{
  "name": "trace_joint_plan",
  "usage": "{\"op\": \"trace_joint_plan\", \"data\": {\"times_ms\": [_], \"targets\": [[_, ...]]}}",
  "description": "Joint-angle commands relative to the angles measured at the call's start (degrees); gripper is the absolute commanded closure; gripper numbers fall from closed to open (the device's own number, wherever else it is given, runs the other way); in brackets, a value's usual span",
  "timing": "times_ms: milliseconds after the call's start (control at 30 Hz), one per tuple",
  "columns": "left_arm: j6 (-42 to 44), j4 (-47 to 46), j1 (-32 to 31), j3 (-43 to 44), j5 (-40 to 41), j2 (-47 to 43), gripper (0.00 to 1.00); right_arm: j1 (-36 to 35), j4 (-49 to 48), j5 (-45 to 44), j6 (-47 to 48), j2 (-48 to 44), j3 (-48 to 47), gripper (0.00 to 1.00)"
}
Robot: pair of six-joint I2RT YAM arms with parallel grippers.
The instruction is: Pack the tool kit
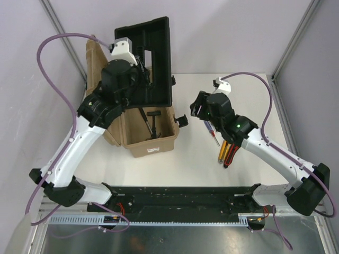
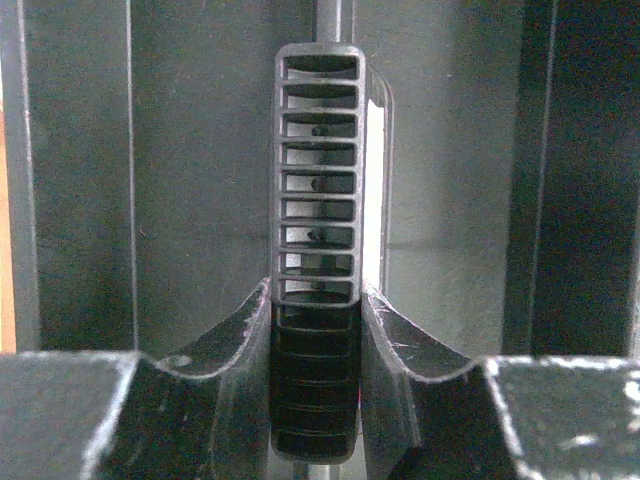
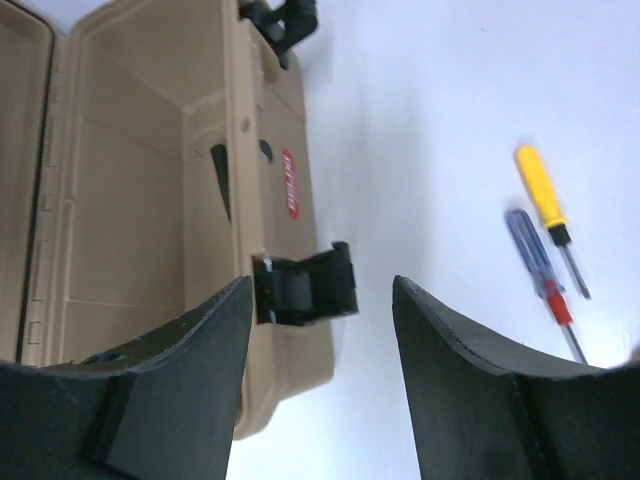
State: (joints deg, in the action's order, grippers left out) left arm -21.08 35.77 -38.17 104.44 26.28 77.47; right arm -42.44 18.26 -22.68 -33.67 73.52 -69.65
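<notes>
My left gripper will lower the black inner tray [image 1: 153, 47] into the box's opening [image 1: 140, 125] and let go of the handle, because the hammer is already inside the open toolbox.
The tan toolbox [image 1: 153, 142] stands open on the white table, its lid [image 1: 95, 63] leaning back to the left. A hammer [image 1: 153, 120] lies inside the toolbox. My left gripper [image 1: 139, 64] holds the black inner tray [image 1: 153, 47] tilted up above the box. In the left wrist view its fingers [image 2: 400, 350] are shut on the tray's ribbed handle [image 2: 318, 180]. My right gripper [image 3: 320, 330] hovers open just right of the box, level with a black latch [image 3: 305, 285]. A blue screwdriver [image 3: 530, 255] and a yellow screwdriver [image 3: 540, 190] lie beyond it.
More tools lie under the right arm: an orange-handled one [image 1: 222, 150] and a red-black handled tool [image 1: 231, 153]. A second black latch [image 1: 183, 121] sticks out of the box's right end. Metal frame posts stand at the back corners.
</notes>
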Motion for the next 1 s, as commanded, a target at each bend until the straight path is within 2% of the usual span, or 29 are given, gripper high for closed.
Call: {"op": "trace_joint_plan", "data": {"times_ms": [0, 133, 333, 700, 967], "targets": [[-5.2, -4.9, -0.1, -2.5, 8.8, -0.4, 1.0, 0.7, 3.4, -2.9, -2.8, -3.7, 1.8, 0.38], [-6.6, -4.9, 0.0, -6.7, 14.4, 0.7, 1.0, 1.8, 4.8, -2.5, -3.6, -4.9, 3.1, 0.38], [-9.7, -4.4, 0.2, -10.7, 16.8, 3.9, 1.0, 3.6, 6.2, -1.0, -4.3, -5.7, 4.5, 0.39], [-13.1, -2.4, 4.3, -17.9, 15.5, 6.2, 1.0, 6.9, 7.6, 1.2, -5.3, -7.4, 7.2, 0.39], [-15.2, -1.8, 6.0, -21.1, 11.1, 8.4, 1.0, 8.0, 7.5, 2.7, -6.0, -7.1, 8.8, 0.4]]}}
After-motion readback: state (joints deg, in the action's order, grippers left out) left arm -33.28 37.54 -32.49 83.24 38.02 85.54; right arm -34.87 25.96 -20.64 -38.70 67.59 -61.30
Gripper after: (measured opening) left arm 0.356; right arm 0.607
